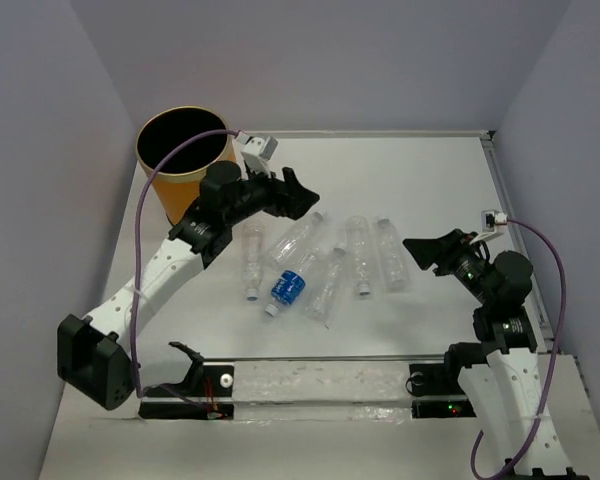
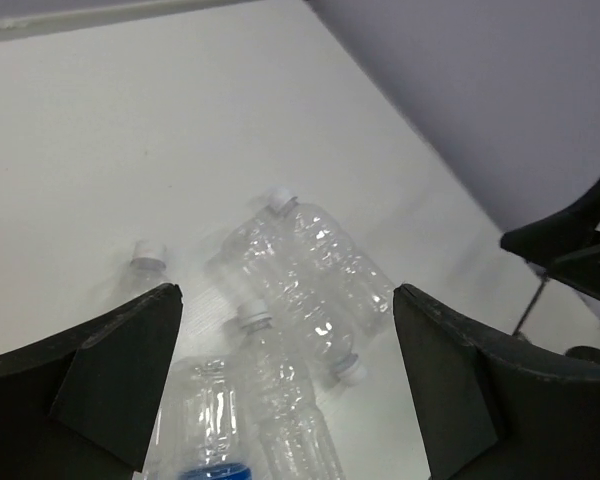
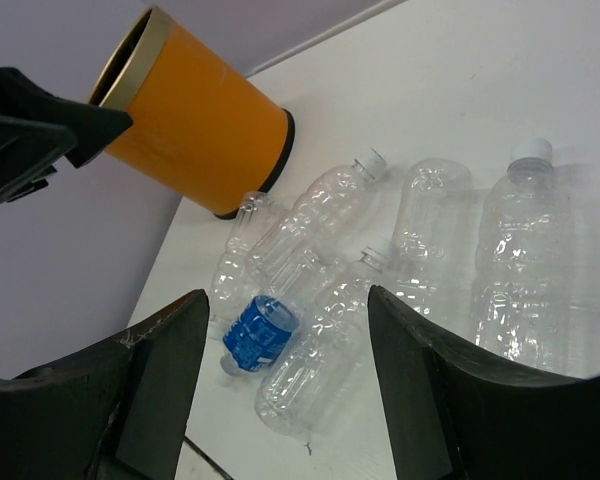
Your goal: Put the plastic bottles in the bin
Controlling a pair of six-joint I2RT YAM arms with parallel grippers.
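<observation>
I need to tilt my left gripper down next and lower it onto the part by the far cap [image 1: 309,225] of the clear bottle below, because the bare table there leaves room for fingers.
Several clear plastic bottles [image 1: 358,255] with white caps lie in a loose cluster mid-table, one with a blue label [image 1: 290,287]. The orange-yellow bin [image 1: 185,160] stands upright at the far left. My left gripper [image 1: 300,195] is open and empty, hovering above the cluster's far-left side, next to the bin. In the left wrist view my gripper [image 2: 288,385] looks down on the bottles [image 2: 320,255]. My right gripper [image 1: 425,250] is open and empty, just right of the cluster. In the right wrist view my gripper [image 3: 285,390] faces the blue-labelled bottle [image 3: 260,330], other bottles [image 3: 515,250] and the bin [image 3: 205,125].
Lilac walls close in the table [image 1: 400,170] on the left, back and right. A clear strip with black mounts [image 1: 320,385] runs along the near edge. Purple cables [image 1: 545,260] loop from both arms. A small white fitting [image 1: 495,217] sits on the right arm's wrist.
</observation>
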